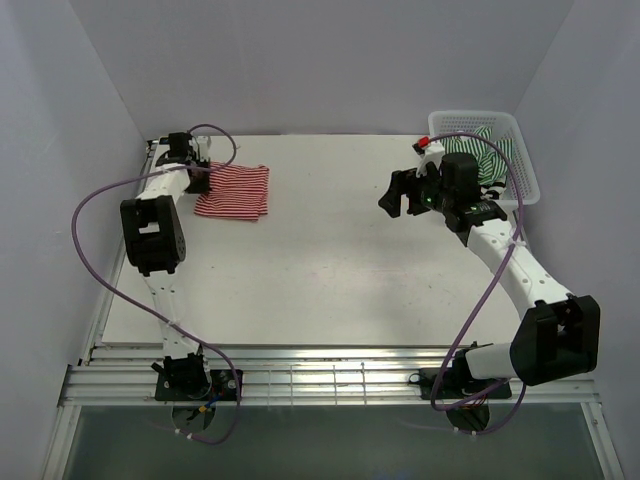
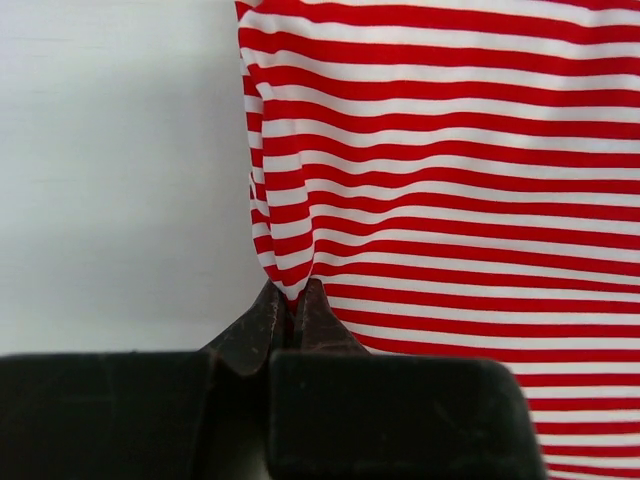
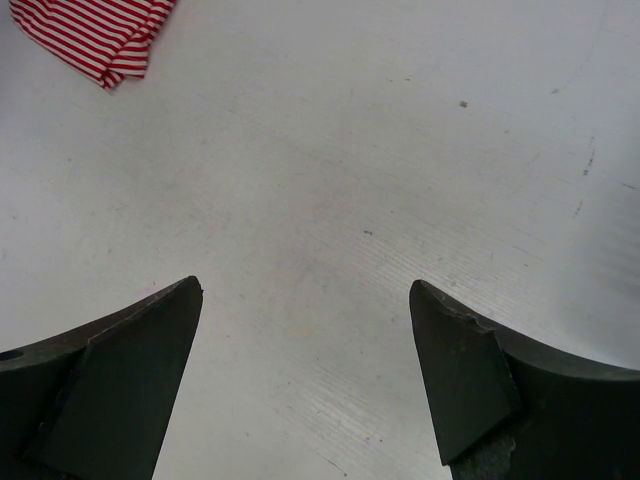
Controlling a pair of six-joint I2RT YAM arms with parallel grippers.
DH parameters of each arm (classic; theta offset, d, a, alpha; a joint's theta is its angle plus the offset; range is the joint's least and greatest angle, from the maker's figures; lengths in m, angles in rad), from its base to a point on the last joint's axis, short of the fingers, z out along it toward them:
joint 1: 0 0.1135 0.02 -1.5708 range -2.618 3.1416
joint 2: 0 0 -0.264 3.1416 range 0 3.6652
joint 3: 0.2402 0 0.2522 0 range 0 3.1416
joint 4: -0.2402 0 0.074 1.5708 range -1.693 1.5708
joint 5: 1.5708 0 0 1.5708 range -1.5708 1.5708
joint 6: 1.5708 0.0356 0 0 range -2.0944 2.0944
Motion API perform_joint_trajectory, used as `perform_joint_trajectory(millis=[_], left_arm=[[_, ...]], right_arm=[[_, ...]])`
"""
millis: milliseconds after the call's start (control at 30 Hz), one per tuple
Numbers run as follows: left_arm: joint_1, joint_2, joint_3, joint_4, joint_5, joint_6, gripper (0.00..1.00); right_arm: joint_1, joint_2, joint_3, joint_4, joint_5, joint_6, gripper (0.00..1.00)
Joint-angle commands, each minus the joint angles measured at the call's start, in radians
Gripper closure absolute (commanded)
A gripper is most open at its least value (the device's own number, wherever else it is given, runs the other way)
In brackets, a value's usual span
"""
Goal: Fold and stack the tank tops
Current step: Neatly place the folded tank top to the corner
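My left gripper drags the pinched tank top left in the top view, slightly outward, and releases it next, since bare tabletop lies on that side of the gripper.
The red-and-white tank top (image 1: pixel 235 191) lies folded at the far left of the table. It fills the left wrist view (image 2: pixel 450 170), and a corner of it shows in the right wrist view (image 3: pixel 95 35). My left gripper (image 1: pixel 200 175) is shut on its left edge, the cloth pinched between the fingertips (image 2: pixel 291 300). The green-and-white tank top (image 1: pixel 490 155) lies in the basket. The black-and-white tank top is partly hidden behind my right arm. My right gripper (image 1: pixel 402 195) is open and empty above the bare table (image 3: pixel 305 300), left of the basket.
The white lattice basket (image 1: pixel 525 165) stands at the far right corner. A small red thing (image 1: pixel 434 146) shows by the basket's left rim. Purple cables loop from both arms. The table's near edge is a metal rail (image 1: pixel 330 375).
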Motion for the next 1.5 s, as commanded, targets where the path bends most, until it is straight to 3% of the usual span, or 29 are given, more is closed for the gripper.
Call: perform_joint_trajectory(millis=[0, 167, 333, 700, 767, 800, 867, 900, 933, 1067, 1167, 1233, 1467], left_arm=[[0.080, 0.039, 0.100, -0.050, -0.059, 0.124, 1.00], [0.176, 0.148, 0.258, -0.057, -0.053, 0.114, 1.00], [0.200, 0.237, 0.413, -0.037, -0.011, 0.139, 1.00], [0.236, 0.346, 0.554, 0.030, 0.039, 0.104, 1.00], [0.236, 0.337, 0.564, 0.027, 0.018, 0.085, 0.90], [0.237, 0.316, 0.558, 0.027, 0.006, 0.081, 0.74], [0.237, 0.282, 0.533, 0.035, -0.028, 0.072, 0.59], [0.238, 0.265, 0.519, 0.032, -0.055, 0.078, 0.15], [0.237, 0.232, 0.501, 0.027, -0.062, 0.084, 0.02], [0.237, 0.124, 0.502, -0.003, -0.087, 0.034, 0.02], [0.238, 0.016, 0.531, -0.022, 0.057, -0.057, 0.02], [0.232, -0.044, 0.530, -0.028, 0.143, -0.103, 0.02], [0.230, -0.322, 0.398, -0.014, 0.223, -0.338, 0.02]], right_arm=[[-0.012, -0.004, 0.027, -0.002, 0.073, -0.017, 0.10], [-0.017, 0.033, 0.036, -0.012, 0.076, -0.020, 0.10], [-0.021, 0.053, 0.038, -0.006, 0.092, -0.029, 0.10], [-0.032, 0.076, 0.032, 0.017, 0.130, -0.029, 0.10], [-0.034, 0.079, 0.042, 0.014, 0.151, -0.022, 0.10], [-0.038, 0.077, 0.047, 0.011, 0.162, -0.008, 0.10], [-0.044, 0.076, 0.059, 0.009, 0.190, 0.010, 0.10], [-0.057, 0.077, 0.068, -0.004, 0.199, 0.023, 0.10], [-0.064, 0.079, 0.079, -0.015, 0.211, 0.041, 0.10], [-0.112, 0.086, 0.177, -0.086, 0.392, 0.075, 0.10], [-0.170, 0.125, 0.264, -0.155, 0.473, 0.110, 0.10], [-0.207, 0.166, 0.295, -0.164, 0.474, 0.119, 0.10], [-0.343, 0.396, 0.499, -0.183, 0.524, 0.101, 0.10]])
